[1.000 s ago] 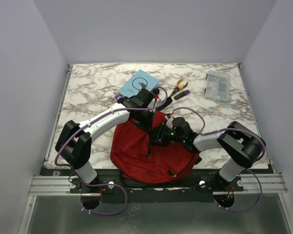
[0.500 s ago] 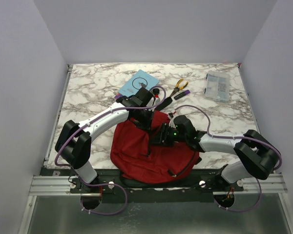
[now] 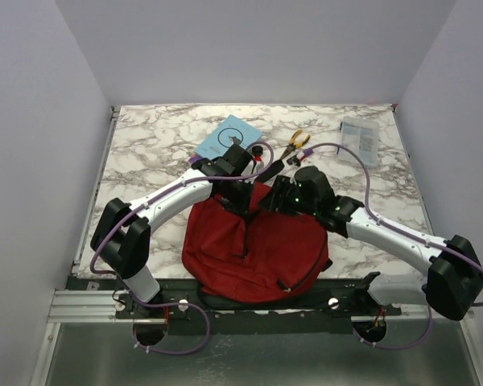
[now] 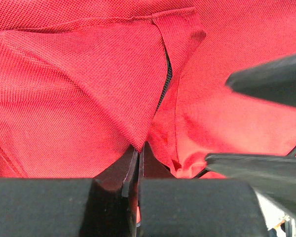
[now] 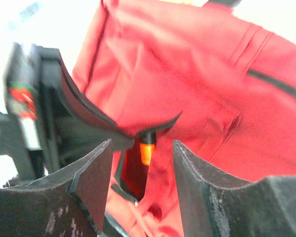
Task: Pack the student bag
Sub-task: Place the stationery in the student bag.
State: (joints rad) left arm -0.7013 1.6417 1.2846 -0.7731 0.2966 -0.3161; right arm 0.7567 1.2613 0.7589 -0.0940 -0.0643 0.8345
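Note:
I should lift my right gripper outward past the bag (image 3: 253, 245), then lower it to the red bottle-like item, because that item is still outside by the book.
The dark red student bag (image 3: 253, 245) lies at the table's near edge between the arms. My left gripper (image 3: 243, 201) is shut on a fold of the bag's red fabric (image 4: 133, 118) at its far top edge, beside a black zipper (image 4: 165, 81). My right gripper (image 3: 272, 199) is open and empty just right of it, at the same edge. In the right wrist view the open jaws (image 5: 142, 148) face the lifted zipper edge, with a dark opening and a small orange piece (image 5: 147, 150) under it. The bag (image 5: 207, 84) fills that view.
A light blue book (image 3: 229, 138) lies beyond the bag. Yellow-handled pliers (image 3: 295, 143) and a black and purple pen-like item (image 3: 294, 158) lie to its right. A clear plastic box (image 3: 359, 141) sits at the far right.
My right arm has stretched out, and its gripper moved from over the bag's middle to the bag's far top edge. My left gripper has kept its hold and place.

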